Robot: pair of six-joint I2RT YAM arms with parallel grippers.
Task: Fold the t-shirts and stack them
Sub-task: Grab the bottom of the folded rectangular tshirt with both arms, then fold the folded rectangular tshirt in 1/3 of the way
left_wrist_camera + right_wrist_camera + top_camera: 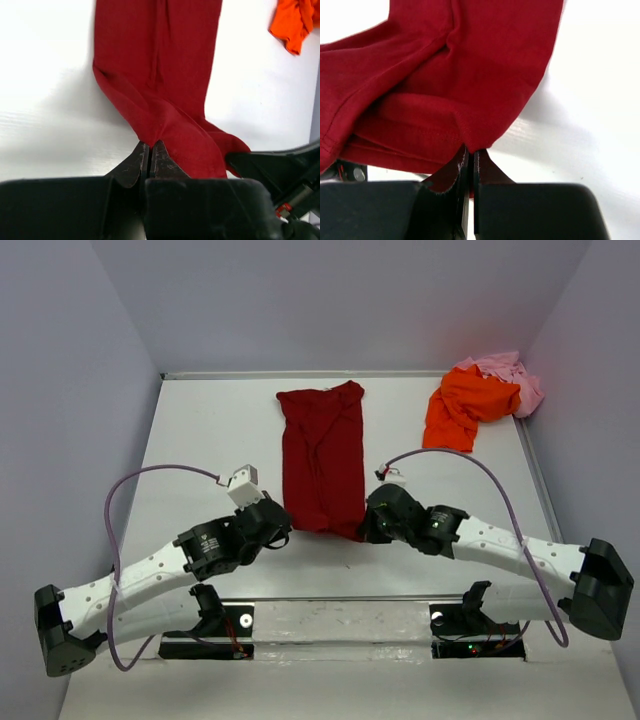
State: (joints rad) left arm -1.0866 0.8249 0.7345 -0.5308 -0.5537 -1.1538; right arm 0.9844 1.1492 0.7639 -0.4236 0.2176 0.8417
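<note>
The flat part of the t-shirt lies outward of my right gripper, so the gripper needs to carry the t-shirt's near corner outward onto the t-shirt's middle (343,454) and release it there.
The dark red t-shirt (322,455) lies as a long folded strip in the middle of the table. My left gripper (284,525) is shut on its near left corner (165,127). My right gripper (366,529) is shut on its near right corner (470,125). Both near corners are lifted slightly off the table. The bright orange t-shirt (465,405) lies crumpled at the far right, with the pale pink t-shirt (510,373) bunched behind it against the wall. A bit of the orange t-shirt (295,22) shows in the left wrist view.
The white table (200,430) is walled at the back and sides. The purple cables (130,490) loop above each arm. The right arm's dark body (280,167) shows close by in the left wrist view.
</note>
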